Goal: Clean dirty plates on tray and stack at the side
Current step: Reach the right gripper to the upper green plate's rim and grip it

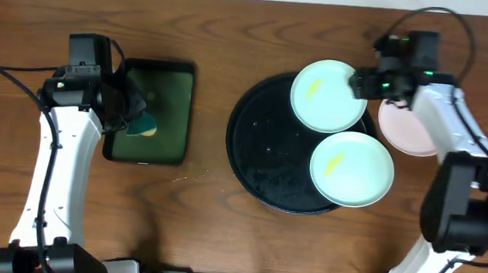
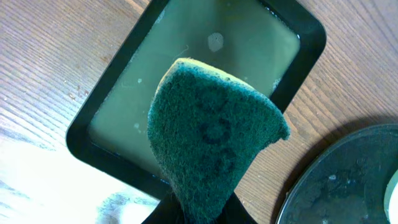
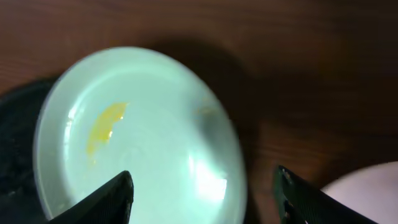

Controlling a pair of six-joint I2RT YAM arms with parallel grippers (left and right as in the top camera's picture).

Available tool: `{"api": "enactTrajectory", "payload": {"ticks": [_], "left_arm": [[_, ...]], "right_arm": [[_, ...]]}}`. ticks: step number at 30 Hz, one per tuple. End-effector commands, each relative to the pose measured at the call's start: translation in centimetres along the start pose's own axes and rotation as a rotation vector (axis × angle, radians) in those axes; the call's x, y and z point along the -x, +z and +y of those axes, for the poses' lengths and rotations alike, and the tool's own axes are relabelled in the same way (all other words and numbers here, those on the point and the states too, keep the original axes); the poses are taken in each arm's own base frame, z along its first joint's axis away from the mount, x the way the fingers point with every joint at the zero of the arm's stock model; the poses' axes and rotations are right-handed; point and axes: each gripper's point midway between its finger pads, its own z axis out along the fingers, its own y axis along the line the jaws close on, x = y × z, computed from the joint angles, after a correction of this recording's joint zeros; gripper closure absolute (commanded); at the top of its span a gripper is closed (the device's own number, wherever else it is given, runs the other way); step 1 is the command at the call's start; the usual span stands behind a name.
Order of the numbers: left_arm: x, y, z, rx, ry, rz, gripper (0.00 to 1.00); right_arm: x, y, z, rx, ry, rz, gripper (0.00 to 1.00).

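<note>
My open right gripper moves back and down next onto the upper plate's rim nearest the pinkish-white plate [image 1: 360, 114] [image 3: 240, 193], since that rim lies clear of the yellow smear.
Two pale mint plates lie on the round black tray [image 1: 256, 146], an upper one [image 1: 326, 95] and a lower one [image 1: 351, 168], each with a yellow smear. A third, pinkish-white plate [image 1: 410, 133] lies on the table right of the tray, partly under my right arm. My right gripper [image 1: 365, 83] is open, its fingers on either side of the upper plate's right rim [image 3: 143, 130]; in the right wrist view the gripper [image 3: 204, 175] holds nothing. My left gripper [image 1: 132, 116] is shut on a green sponge [image 2: 214, 134] above the rectangular tray.
The small dark-green rectangular tray [image 1: 166, 84] with a black rim sits at the left and also shows in the left wrist view [image 2: 249, 43]. The black tray's edge [image 2: 348, 180] shows at that view's lower right. Bare wooden table lies between the two trays.
</note>
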Motion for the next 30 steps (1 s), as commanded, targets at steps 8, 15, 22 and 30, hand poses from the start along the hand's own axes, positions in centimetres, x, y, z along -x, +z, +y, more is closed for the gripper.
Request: {"api": "enactTrajectory", "payload": {"ticks": [8,15,22,30], "left_arm": [[-0.3,0.3,0.1,-0.003,0.012,0.018,0.92],[-0.4,0.7,0.2,0.004,0.011,0.03,0.92],[-0.4,0.7,0.2,0.004,0.011,0.031,0.92],[-0.4,0.7,0.2,0.004,0.011,0.03,0.92]], "right_arm": [[-2.5,-1.5,1.7,-0.163,0.325,0.092,0.39],[-6.4,-1.4,0.8,-0.398,0.469,0.142,0.48],[-7.3,-1.1,0.3,-0.45,0.572,0.112,0.43],[-8.3,0.6,0.2,-0.411,0.599,0.084,0.48]]}}
